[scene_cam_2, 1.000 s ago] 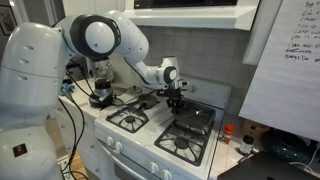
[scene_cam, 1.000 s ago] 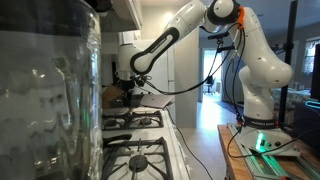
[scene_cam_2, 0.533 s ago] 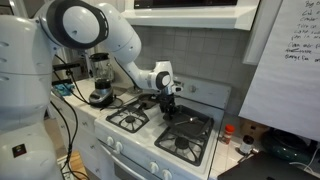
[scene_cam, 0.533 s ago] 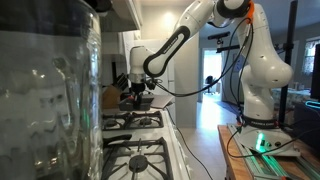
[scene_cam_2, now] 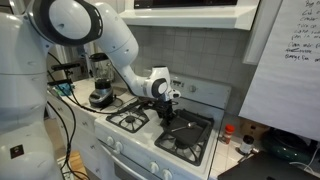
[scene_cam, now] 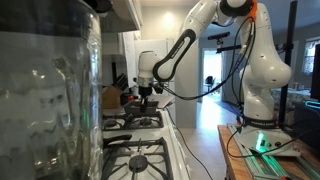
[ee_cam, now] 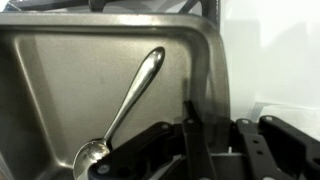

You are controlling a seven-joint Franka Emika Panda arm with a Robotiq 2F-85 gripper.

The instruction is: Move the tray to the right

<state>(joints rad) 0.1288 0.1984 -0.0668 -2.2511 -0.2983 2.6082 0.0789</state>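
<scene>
I will next lower the tray to rest on the black burner grates, then let go of its rim, because my fingers pinch that rim above the grates.
The tray (ee_cam: 70,70) is a flat dark grey metal pan and fills most of the wrist view. A silver spoon (ee_cam: 128,98) lies in it. My gripper (ee_cam: 200,135) comes in from the bottom, and its fingers stand close together over the tray's right rim, pinching it. They are blurred. In an exterior view the gripper (scene_cam_2: 167,103) points down at the tray (scene_cam_2: 192,123), which it holds above the right burners. In the side exterior view the gripper (scene_cam: 147,96) hangs over the far end of the stove, and the tray is hard to make out.
The white stove (scene_cam_2: 150,140) has black burner grates (scene_cam_2: 128,119). A blender (scene_cam_2: 99,80) stands on the counter to its left. A big glass jar (scene_cam: 45,95) blocks the near left of the side exterior view. The white stove top lies right of the tray.
The arm has swung towards the front of the stove: the gripper moved right and lower in the side exterior view, and slightly left and lower in the front one, staying at the tray.
</scene>
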